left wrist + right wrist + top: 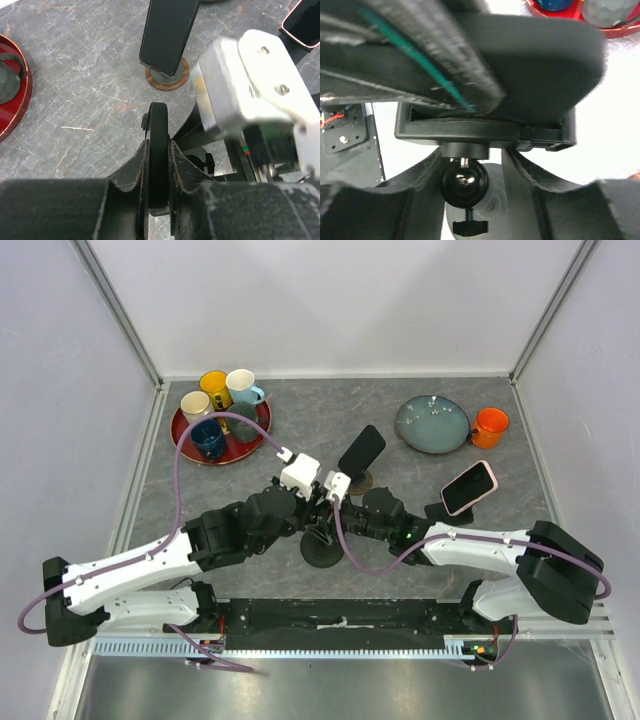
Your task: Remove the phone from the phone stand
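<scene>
The phone will go across to the left in the top view with my left gripper, which will lower it to the bare tabletop by the tray [59, 152] and release it.
The phone stand has a round black base [320, 552] at the table's middle, between both arms. Its phone [159, 125] is thin and black, seen edge-on in the left wrist view. My left gripper [159, 150] is shut on the phone, one finger against each face. From above, my left gripper [315, 502] hides the phone. My right gripper [470, 170] is open around the stand's neck at the black ball joint [465, 182], just under the cradle [470, 130]. From above, my right gripper [338, 515] sits right beside the left one.
A second black phone [362, 450] leans on a wood-ringed stand just behind. A pink-edged phone [468, 487] stands on another stand to the right. A red tray [245, 452] of mugs is back left. A blue plate [432, 424] and orange mug [490, 427] are back right.
</scene>
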Controlling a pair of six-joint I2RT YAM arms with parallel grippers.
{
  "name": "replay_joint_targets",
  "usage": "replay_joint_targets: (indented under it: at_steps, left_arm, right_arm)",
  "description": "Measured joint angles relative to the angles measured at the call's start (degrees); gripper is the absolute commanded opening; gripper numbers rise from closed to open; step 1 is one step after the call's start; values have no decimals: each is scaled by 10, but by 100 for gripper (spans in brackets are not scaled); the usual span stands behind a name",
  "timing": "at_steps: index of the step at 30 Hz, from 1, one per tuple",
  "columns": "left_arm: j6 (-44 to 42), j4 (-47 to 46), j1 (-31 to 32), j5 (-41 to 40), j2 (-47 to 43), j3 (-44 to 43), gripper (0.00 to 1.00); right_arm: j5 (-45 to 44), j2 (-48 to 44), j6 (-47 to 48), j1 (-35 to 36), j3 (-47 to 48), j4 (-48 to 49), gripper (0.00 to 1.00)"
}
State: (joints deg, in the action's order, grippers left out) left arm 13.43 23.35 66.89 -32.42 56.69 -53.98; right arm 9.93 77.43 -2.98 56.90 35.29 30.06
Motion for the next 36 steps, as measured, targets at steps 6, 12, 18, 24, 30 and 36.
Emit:
replay_joint_targets:
  at_steps: [6, 12, 18, 24, 30, 36]
  left_arm:
    - [-1, -4, -1, -7, -1, 0, 2]
    - [-1, -2, 1, -9, -2, 0, 2]
    - [29, -7, -46, 47, -8, 1, 2]
    - [89, -5, -153, 142, -57, 33, 2]
    - [102, 10, -226, 72, -108, 35, 2]
    - [101, 10, -234, 43, -119, 35, 2]
  right_arm:
    - [3, 11, 17, 7, 0, 20, 0]
    - [5, 14, 10, 5, -37, 87, 0]
    - [9, 6, 10, -2, -67, 132, 0]
    - [17, 5, 17, -8, -63, 132, 0]
    - [19, -4, 13, -22, -71, 129, 0]
    - [20, -4, 14, -22, -71, 129, 0]
